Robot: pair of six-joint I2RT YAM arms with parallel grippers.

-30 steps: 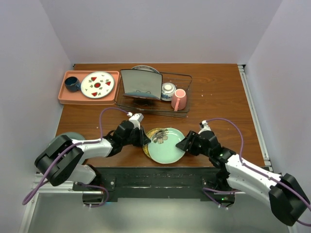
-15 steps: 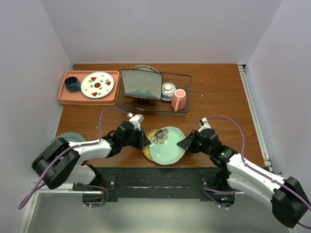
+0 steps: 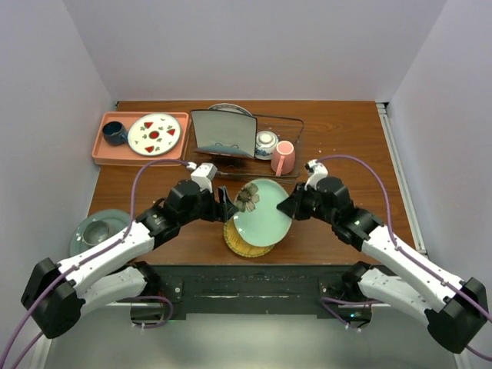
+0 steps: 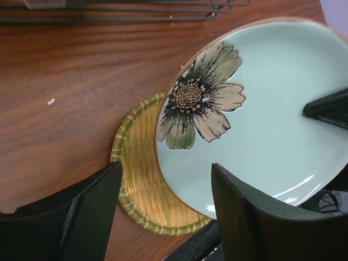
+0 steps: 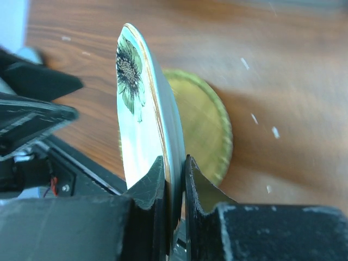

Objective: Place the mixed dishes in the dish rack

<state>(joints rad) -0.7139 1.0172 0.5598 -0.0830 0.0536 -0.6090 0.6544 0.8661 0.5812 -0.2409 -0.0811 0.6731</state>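
Note:
My right gripper needs to swing outward, turn and release the plate in the rack before the white square plate, as that spot is outward of my gripper.
The pale green round plate with a flower print is tilted on edge above the table. My right gripper is shut on its right rim, and the right wrist view shows the rim pinched between both fingers. My left gripper stands open at the plate's left side, no longer holding it. The dish rack at the back holds the white square plate, a round white plate, the patterned bowl and the pink mug.
A woven yellow-green mat lies on the table under the lifted plate, also in view as the mat and the mat. The salmon tray at back left carries a red-marked plate and a dark blue cup. A green dish sits at the left edge.
The left gripper opened and let go of the plate's left rim. The right gripper, shut on the right rim, lifted the plate off the mat, tilted it up and carried it toward the rack.

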